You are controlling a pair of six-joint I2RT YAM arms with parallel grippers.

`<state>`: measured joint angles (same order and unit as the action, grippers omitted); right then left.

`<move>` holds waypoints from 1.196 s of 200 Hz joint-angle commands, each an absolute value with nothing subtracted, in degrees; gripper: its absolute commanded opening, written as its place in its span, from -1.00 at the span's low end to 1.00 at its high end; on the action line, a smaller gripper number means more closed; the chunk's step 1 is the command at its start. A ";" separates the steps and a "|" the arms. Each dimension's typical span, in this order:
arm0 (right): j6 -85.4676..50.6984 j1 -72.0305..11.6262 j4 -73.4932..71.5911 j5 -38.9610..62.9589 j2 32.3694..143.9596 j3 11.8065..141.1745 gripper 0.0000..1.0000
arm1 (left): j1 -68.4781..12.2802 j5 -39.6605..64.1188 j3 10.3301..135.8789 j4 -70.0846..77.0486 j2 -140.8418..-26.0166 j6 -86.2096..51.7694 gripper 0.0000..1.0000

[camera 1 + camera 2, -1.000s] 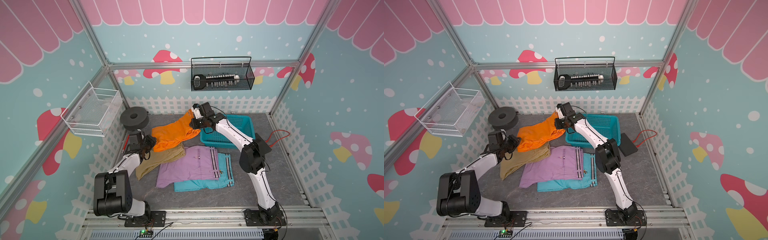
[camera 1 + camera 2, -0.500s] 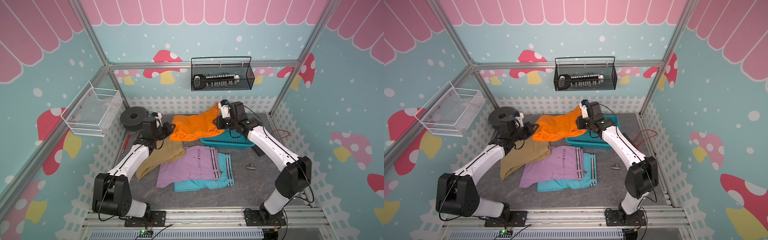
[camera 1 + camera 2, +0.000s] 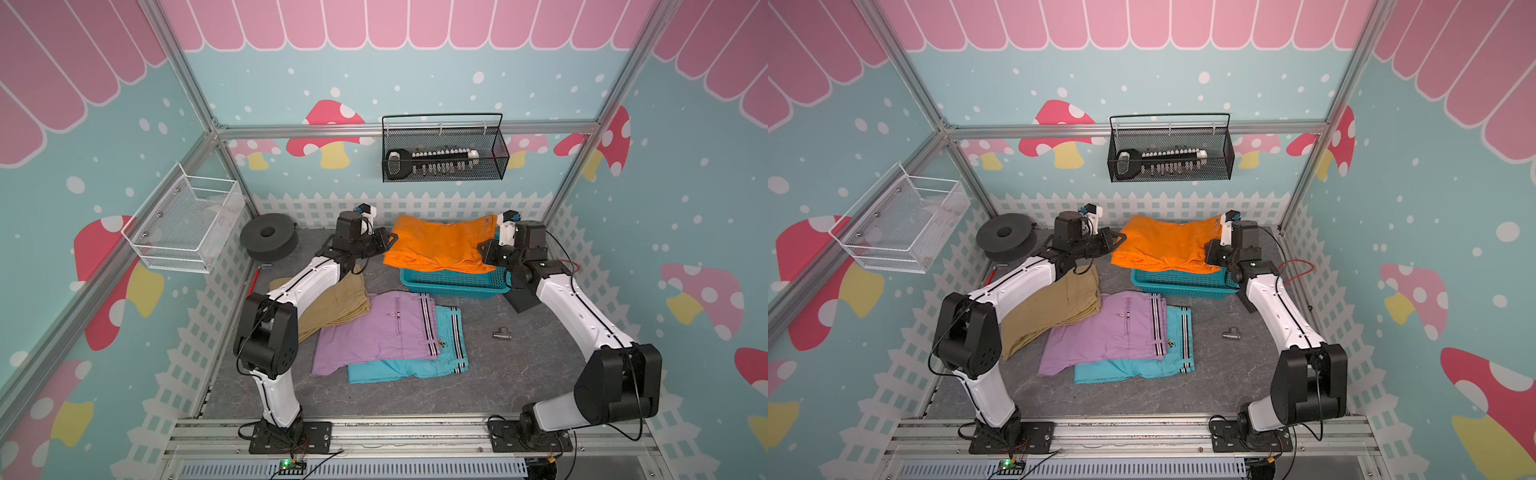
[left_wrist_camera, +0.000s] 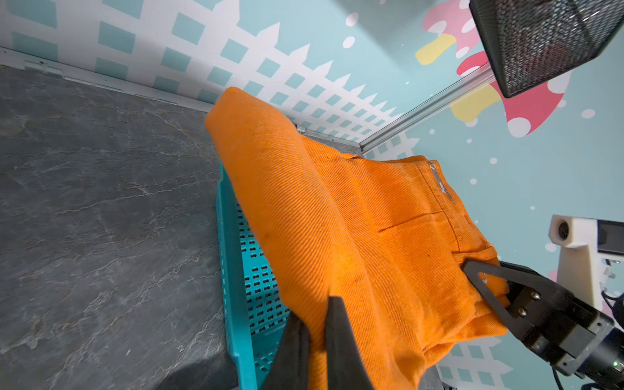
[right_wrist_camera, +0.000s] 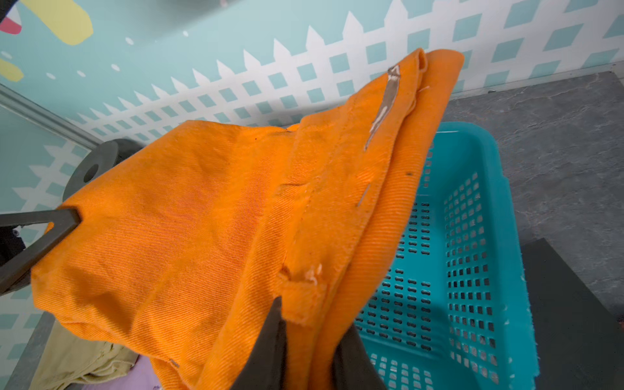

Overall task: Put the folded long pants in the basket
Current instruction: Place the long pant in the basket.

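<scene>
My left gripper lowers the hanging edge of the pants toward my right gripper next, inside the basket's end, and releases it, since the basket's inside lies that way.
The orange folded long pants [image 3: 440,245] hang stretched between my two grippers, right above the teal basket [image 3: 449,283]. My left gripper [image 3: 388,241] is shut on their left edge, and the left wrist view shows its tips [image 4: 315,309] pinching orange cloth [image 4: 354,236] beside the basket wall [image 4: 229,270]. My right gripper [image 3: 484,249] is shut on the right, waistband edge [image 5: 314,314], over the basket's inside [image 5: 472,270]. Khaki pants [image 3: 336,303], lilac pants [image 3: 374,328] and turquoise pants [image 3: 415,365] lie folded on the table in front.
A black spool [image 3: 269,237] stands at the back left. A small metal fitting [image 3: 502,333] lies right of the turquoise pants, and a flat black pad [image 3: 523,301] sits by the basket's right end. A black wire basket [image 3: 444,153] and a white wire basket [image 3: 187,224] hang on the walls.
Both arms have carried the orange pants rightward from the khaki pair to above the basket. The cloth is now spread wide between the two grippers.
</scene>
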<state>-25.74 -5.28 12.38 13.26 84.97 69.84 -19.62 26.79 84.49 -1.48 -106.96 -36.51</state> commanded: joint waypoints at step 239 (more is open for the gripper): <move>-22.24 -0.09 -6.29 10.34 91.28 56.07 -1.00 | -25.59 21.12 90.70 -1.03 -122.04 -30.25 -1.00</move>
<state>-22.74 -0.36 -1.37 12.05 90.15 56.55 -25.39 23.49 91.39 -1.56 -120.95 -32.12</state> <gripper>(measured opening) 0.198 0.073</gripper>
